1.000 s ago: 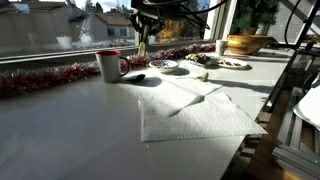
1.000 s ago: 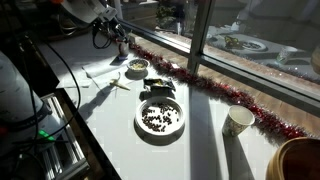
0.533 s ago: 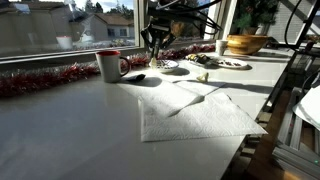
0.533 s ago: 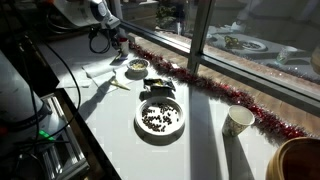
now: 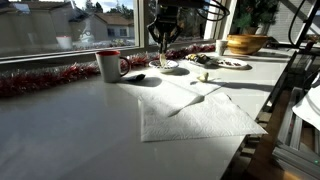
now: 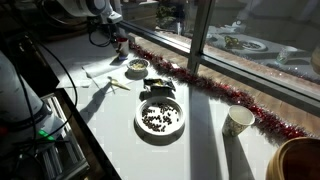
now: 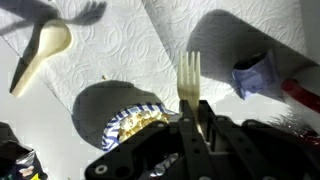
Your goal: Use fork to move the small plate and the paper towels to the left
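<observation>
I will bring my gripper down beside the small plate [image 5: 166, 65] next until the fork meets the paper towels.
The small plate [image 5: 166, 65] with a patterned rim sits at the far side of the table, also seen in an exterior view [image 6: 137, 66] and in the wrist view [image 7: 128, 122]. The paper towels [image 5: 197, 112] lie flat near the table's front edge and show white in the wrist view [image 7: 130, 35]. My gripper [image 5: 160, 42] hangs above the paper, beside the small plate, also seen in an exterior view [image 6: 121, 42]. In the wrist view my gripper [image 7: 192, 108] is shut on a pale fork [image 7: 189, 75], with the tines pointing past the plate's edge over the paper.
A white mug [image 5: 109, 65] with a red rim stands beside the small plate. A larger plate with food [image 6: 160, 118], a wooden bowl [image 5: 246, 43] and a paper cup [image 6: 238, 122] stand further along. Red tinsel [image 5: 40, 80] runs along the window. A pale utensil [image 7: 42, 52] lies on the paper.
My gripper with the fork has moved sideways along the window, away from the mug, and now hangs over the paper beside the small plate. The plate and paper towels have not moved.
</observation>
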`<state>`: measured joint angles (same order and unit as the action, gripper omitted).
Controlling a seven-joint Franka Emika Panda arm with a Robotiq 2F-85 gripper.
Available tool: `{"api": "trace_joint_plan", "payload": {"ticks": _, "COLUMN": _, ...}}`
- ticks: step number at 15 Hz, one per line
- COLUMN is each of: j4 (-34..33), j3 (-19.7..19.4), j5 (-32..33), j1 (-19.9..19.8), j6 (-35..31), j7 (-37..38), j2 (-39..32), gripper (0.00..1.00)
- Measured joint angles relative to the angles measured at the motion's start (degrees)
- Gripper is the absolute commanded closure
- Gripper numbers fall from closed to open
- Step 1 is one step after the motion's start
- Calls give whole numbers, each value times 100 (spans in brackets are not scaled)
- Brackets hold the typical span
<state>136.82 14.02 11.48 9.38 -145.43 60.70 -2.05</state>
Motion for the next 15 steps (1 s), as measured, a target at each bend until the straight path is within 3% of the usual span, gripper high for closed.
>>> {"api": "trace_joint_plan", "payload": {"ticks": 9, "j4": -209, "j3": -46, "j5": -1103, "j1": 108, "j6": 348, "j7": -1297, "j2": -690, "gripper": 97}}
{"api": "trace_joint_plan", "payload": {"ticks": 11, "j4": -295, "j3": -118, "j5": -1177, "j1": 112, "j6": 429, "j7": -1399, "j2": -916, "gripper": 61}}
{"api": "trace_joint_plan", "payload": {"ticks": 15, "j4": -490, "j3": -331, "j5": -873, "j1": 281, "j6": 412, "j7": -1345, "j2": -1161, "gripper": 34}}
